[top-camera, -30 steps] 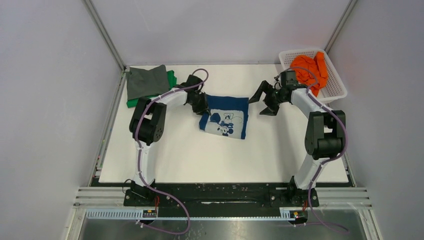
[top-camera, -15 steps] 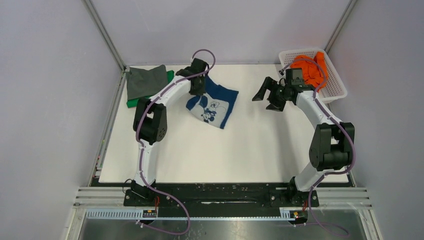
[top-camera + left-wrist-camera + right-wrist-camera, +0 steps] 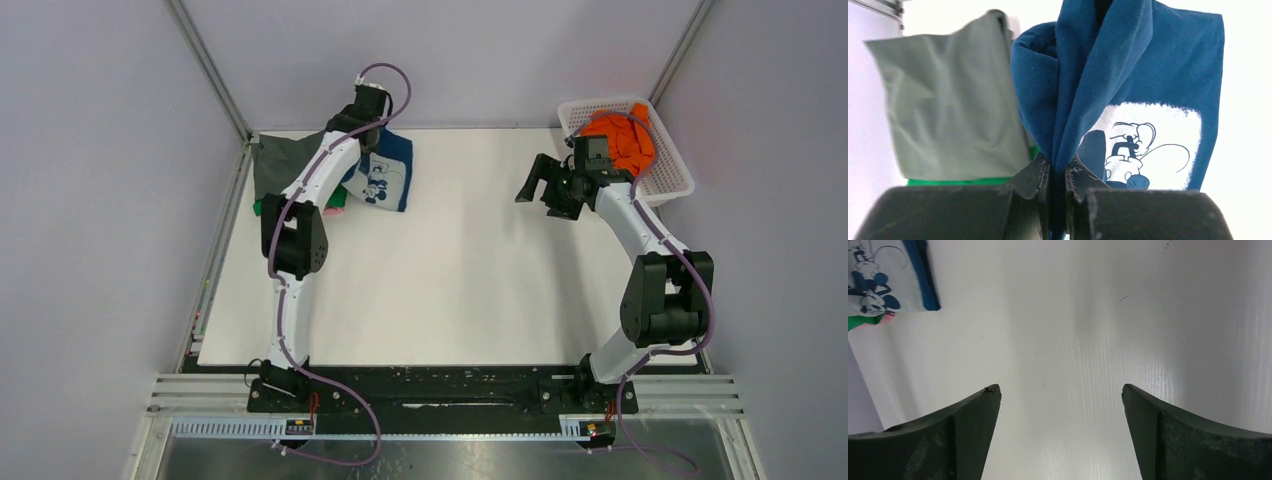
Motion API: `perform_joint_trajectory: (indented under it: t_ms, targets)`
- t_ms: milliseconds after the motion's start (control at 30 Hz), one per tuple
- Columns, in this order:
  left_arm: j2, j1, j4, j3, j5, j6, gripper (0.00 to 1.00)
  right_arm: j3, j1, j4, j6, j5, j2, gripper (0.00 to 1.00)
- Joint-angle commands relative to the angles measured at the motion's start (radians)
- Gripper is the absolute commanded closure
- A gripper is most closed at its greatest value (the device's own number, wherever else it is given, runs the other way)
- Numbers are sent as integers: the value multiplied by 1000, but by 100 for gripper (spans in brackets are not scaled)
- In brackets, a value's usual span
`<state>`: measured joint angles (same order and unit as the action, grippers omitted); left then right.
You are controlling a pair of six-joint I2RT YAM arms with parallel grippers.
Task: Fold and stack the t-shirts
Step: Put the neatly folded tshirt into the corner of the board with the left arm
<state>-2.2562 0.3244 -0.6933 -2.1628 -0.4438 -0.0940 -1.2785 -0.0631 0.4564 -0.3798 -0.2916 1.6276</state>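
Observation:
My left gripper is holding the printed shirt, which hangs beside the stack. It will lift the shirt to the left in the top view, across the grey t-shirt (image 3: 281, 166) (image 3: 949, 106), then bring it down.
My left gripper (image 3: 375, 135) (image 3: 1058, 167) is shut on a bunched fold of the dark blue t-shirt (image 3: 387, 176) (image 3: 1128, 65) with the white cartoon-mouse print. It holds the shirt at the far left, beside and partly over the stack. The stack has a folded grey t-shirt (image 3: 278, 165) (image 3: 953, 110) on top, with a green edge (image 3: 263, 207) (image 3: 958, 181) and a pink bit (image 3: 335, 210) below. My right gripper (image 3: 540, 195) (image 3: 1060, 390) is open and empty above bare table. The orange t-shirt (image 3: 620, 138) lies crumpled in the basket.
The white mesh basket (image 3: 672, 178) stands at the far right corner. The white table (image 3: 450, 280) is walled by grey panels left, back and right. The blue shirt's printed corner (image 3: 875, 275) shows at the top left of the right wrist view.
My left gripper has carried the blue shirt from the table's middle up and left to the stack. My right gripper has drawn back a little to the right, still open.

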Motion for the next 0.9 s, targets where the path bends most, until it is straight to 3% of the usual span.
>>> perform_joint_trajectory:
  t_ms: [0, 233, 533, 867]
  targets:
    - [2, -32, 50, -114, -111, 167, 100, -2, 5, 8, 39, 62, -34, 0]
    - [43, -94, 11, -165, -54, 213, 100, -17, 5, 21, 43, 58, -9, 1]
    - [149, -120, -68, -188, 35, 154, 100, -25, 4, 33, 38, 57, 7, 1]
    - [167, -181, -75, -223, 80, 117, 100, -22, 3, 30, 38, 47, 4, 1]
